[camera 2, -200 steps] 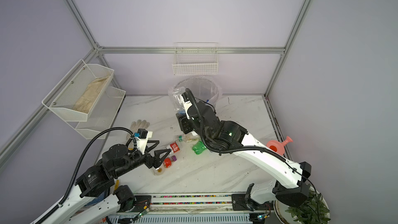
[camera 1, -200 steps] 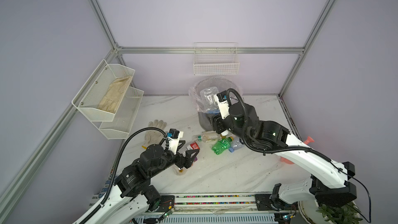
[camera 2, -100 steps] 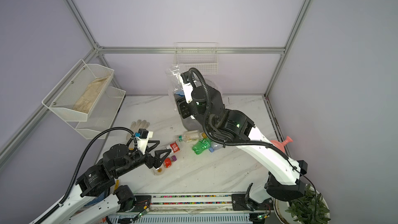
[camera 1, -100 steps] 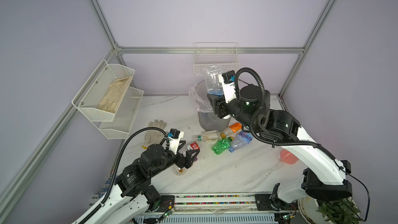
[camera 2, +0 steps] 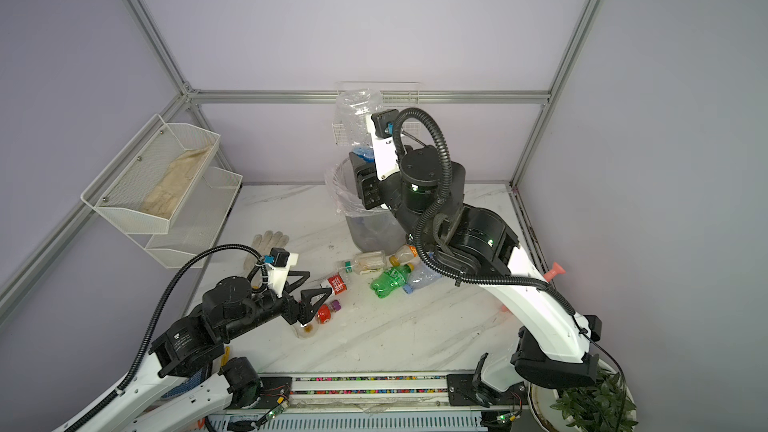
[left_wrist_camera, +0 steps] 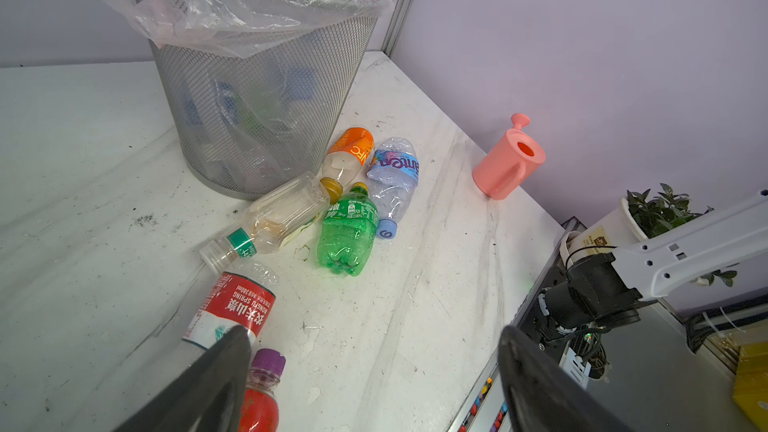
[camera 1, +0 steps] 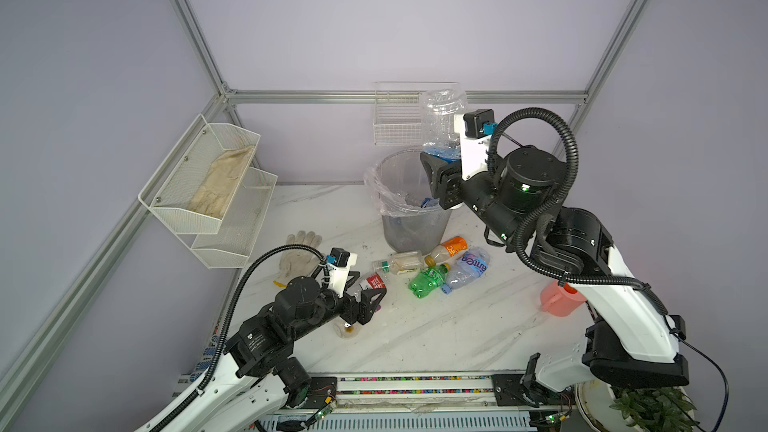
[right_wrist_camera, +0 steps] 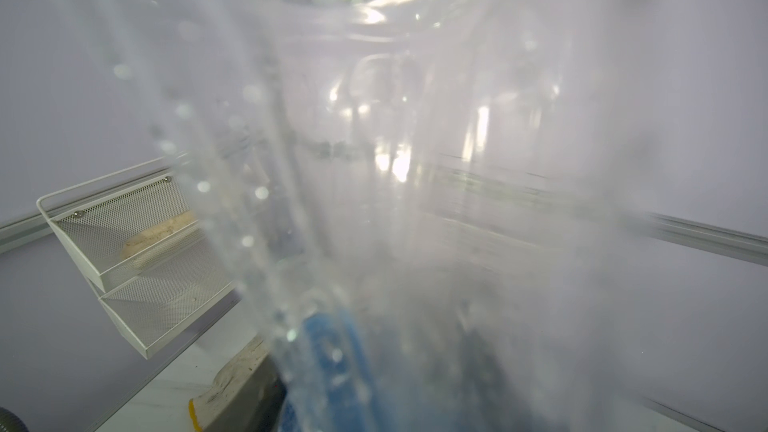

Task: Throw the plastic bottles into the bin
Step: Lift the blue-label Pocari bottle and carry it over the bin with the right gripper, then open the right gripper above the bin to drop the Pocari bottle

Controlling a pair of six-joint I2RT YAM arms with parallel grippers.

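Observation:
My right gripper is holding the large clear bottle, and the bin's bag-lined opening (camera 1: 408,181) lies outward of my gripper. I need to carry the bottle farther outward over that opening and let go of it there.
My right gripper (camera 1: 437,160) is shut on a large clear bottle with a blue label (camera 1: 442,118), held upside down above the rim of the grey mesh bin (camera 1: 409,218); this bottle (right_wrist_camera: 415,160) fills the right wrist view. More plastic bottles lie in front of the bin (left_wrist_camera: 266,97): an orange-label one (left_wrist_camera: 349,153), a blue-label one (left_wrist_camera: 392,180), a green one (left_wrist_camera: 347,234), a clear square one (left_wrist_camera: 278,218), a red-label one (left_wrist_camera: 232,309) and a small red one with a purple cap (left_wrist_camera: 262,392). My left gripper (left_wrist_camera: 374,338) hangs open and empty beside the last two.
A white glove (camera 1: 301,255) lies left of the bin. The white two-tier shelf (camera 1: 208,189) hangs on the left wall and a wire basket (camera 1: 397,122) on the back wall. A pink watering can (left_wrist_camera: 505,164) stands at the table's right edge.
My right arm has lifted the clear bottle from the bin's rim to above it. The left arm has not moved.

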